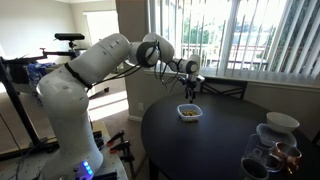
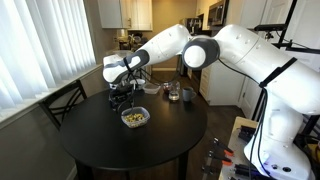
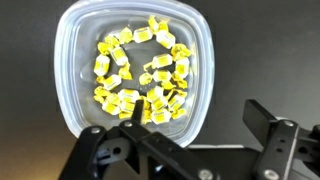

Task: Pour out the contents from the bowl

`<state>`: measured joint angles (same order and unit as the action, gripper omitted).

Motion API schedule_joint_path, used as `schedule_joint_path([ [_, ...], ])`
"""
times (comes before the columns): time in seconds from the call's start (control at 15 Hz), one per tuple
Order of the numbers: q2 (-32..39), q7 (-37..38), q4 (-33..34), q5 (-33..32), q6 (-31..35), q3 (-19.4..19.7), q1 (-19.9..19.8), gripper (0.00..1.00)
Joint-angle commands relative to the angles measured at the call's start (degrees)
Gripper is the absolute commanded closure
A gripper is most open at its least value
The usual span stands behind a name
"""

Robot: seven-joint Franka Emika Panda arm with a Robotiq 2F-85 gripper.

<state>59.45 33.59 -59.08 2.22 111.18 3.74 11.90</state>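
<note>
My gripper should go down next onto the bowl's rim [image 1: 191,105] [image 3: 207,102] at the right in the wrist view, because its open fingers are already on either side of it.
The bowl [image 3: 133,66] is small, whitish and translucent, with a rounded-square rim. It sits on the round black table in both exterior views [image 1: 188,112] [image 2: 135,118]. The contents [image 3: 142,75] are many yellow and white wrapped candies spread loosely in the bowl. My gripper [image 3: 195,122] hangs above the bowl in both exterior views [image 1: 190,92] [image 2: 122,100] and is open and empty. In the wrist view one finger lies over the bowl's near rim and the other stands over the bare table beside the bowl.
The black table [image 1: 200,140] [image 2: 100,140] also carries clear glass cups and a larger white bowl [image 1: 282,122] at one edge [image 2: 172,92]. A dark chair [image 1: 222,88] [image 2: 62,100] stands by the window side. A tripod stands beside the robot base.
</note>
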Motion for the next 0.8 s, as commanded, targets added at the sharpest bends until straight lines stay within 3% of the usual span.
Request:
schedule_joint_path([
  [0.0, 7.9, -0.4, 10.7, 4.4, -5.1, -3.1, -3.3, 0.00],
  [0.2, 11.7, -2.3, 15.5, 6.6, -3.6, -5.3, -4.3, 0.04],
  [0.27, 13.1, -3.1, 17.2, 6.5, -3.0, -5.7, -4.4, 0.26],
  [0.4, 14.7, -3.9, 20.0, 6.4, -3.1, -6.2, -4.2, 0.31],
  [0.73, 16.6, -3.1, 23.2, 5.1, -2.7, -6.2, -4.0, 0.64],
])
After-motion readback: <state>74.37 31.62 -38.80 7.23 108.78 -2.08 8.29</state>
